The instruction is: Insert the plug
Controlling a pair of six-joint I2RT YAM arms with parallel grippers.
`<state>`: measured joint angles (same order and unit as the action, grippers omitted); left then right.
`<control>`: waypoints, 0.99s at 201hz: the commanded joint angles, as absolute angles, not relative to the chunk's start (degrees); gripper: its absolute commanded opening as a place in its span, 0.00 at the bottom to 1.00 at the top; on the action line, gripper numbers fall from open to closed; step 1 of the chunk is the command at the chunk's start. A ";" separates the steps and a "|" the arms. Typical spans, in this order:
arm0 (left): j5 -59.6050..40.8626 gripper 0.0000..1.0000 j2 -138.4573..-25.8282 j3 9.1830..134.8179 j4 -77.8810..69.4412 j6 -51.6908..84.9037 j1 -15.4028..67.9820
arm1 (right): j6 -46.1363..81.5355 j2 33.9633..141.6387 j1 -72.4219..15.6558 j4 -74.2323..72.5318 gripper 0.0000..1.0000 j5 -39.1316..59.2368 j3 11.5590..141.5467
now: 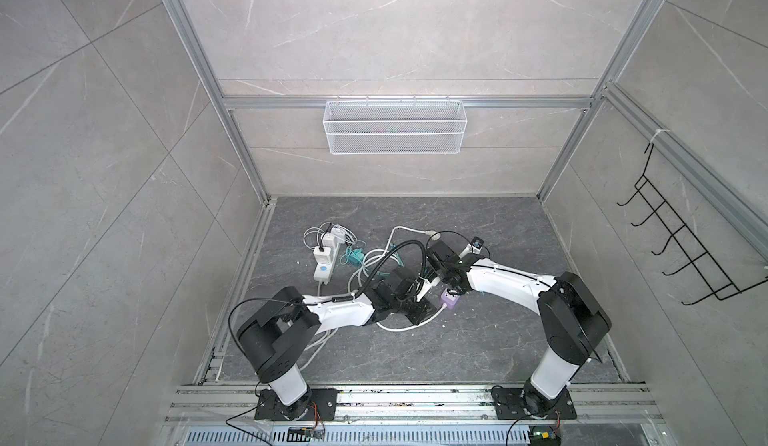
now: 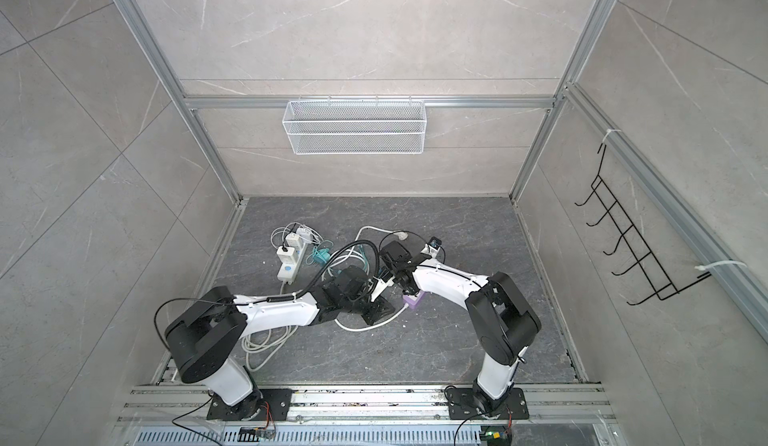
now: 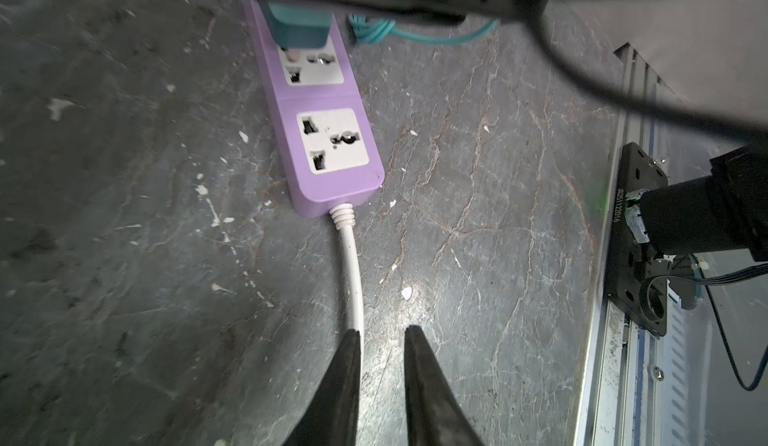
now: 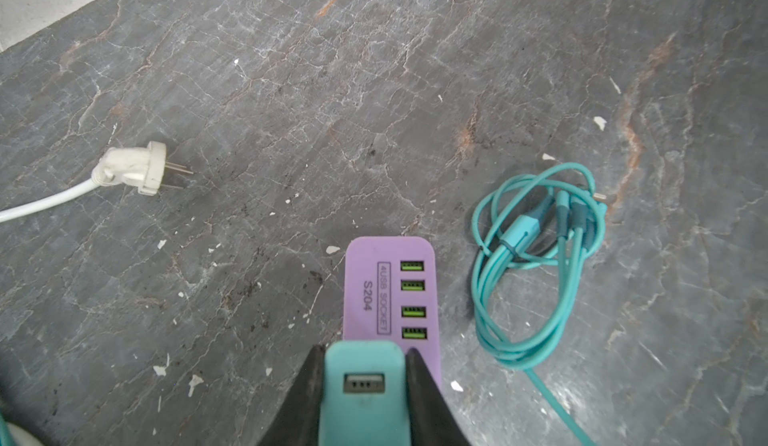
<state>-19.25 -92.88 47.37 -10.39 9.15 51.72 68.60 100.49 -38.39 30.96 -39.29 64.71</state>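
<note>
I will lower the teal plug (image 4: 363, 402) with my right gripper onto the far socket below the fingers and let go of it.
My right gripper (image 4: 365, 348) is shut on a teal plug (image 4: 363, 402), a block with a USB port on its back. The plug (image 3: 299, 28) stands on the face of the purple power strip (image 3: 332, 149), covering part of the far socket. Its prongs are hidden. The near socket is bare. In both top views the strip (image 1: 450, 300) (image 2: 413, 300) lies mid-table under the right gripper (image 1: 451, 288). My left gripper (image 3: 384, 329) hovers low beside the strip's white cord (image 3: 353, 265), jaws a narrow gap apart with only floor between them. One fingertip (image 3: 353, 340) overlaps the cord.
A coiled teal cable (image 4: 540, 257) lies beside the strip, and a loose white plug (image 4: 137, 170) lies farther off. A white power strip with chargers (image 1: 324, 263) sits at the left. A wire basket (image 1: 395, 126) and black hook rack (image 1: 685, 248) hang on the walls.
</note>
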 commanded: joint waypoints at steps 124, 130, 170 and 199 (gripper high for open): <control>8.48 0.34 -65.02 37.34 -9.63 7.59 48.08 | 91.50 108.98 -53.63 54.32 0.00 -48.25 69.04; 9.12 0.34 -64.51 37.47 -8.78 7.39 48.13 | 91.39 109.06 -53.63 53.29 0.00 -47.05 68.22; 11.62 0.34 -62.69 36.75 -7.62 6.83 47.99 | 95.02 109.58 -55.74 48.10 0.00 -43.81 63.08; 12.94 0.35 -62.22 36.66 -6.46 6.59 47.99 | 93.54 110.86 -55.99 45.64 0.00 -41.52 62.84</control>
<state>10.00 -63.94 35.57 -3.64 7.51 48.21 92.79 107.28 -55.22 45.58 -51.96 65.60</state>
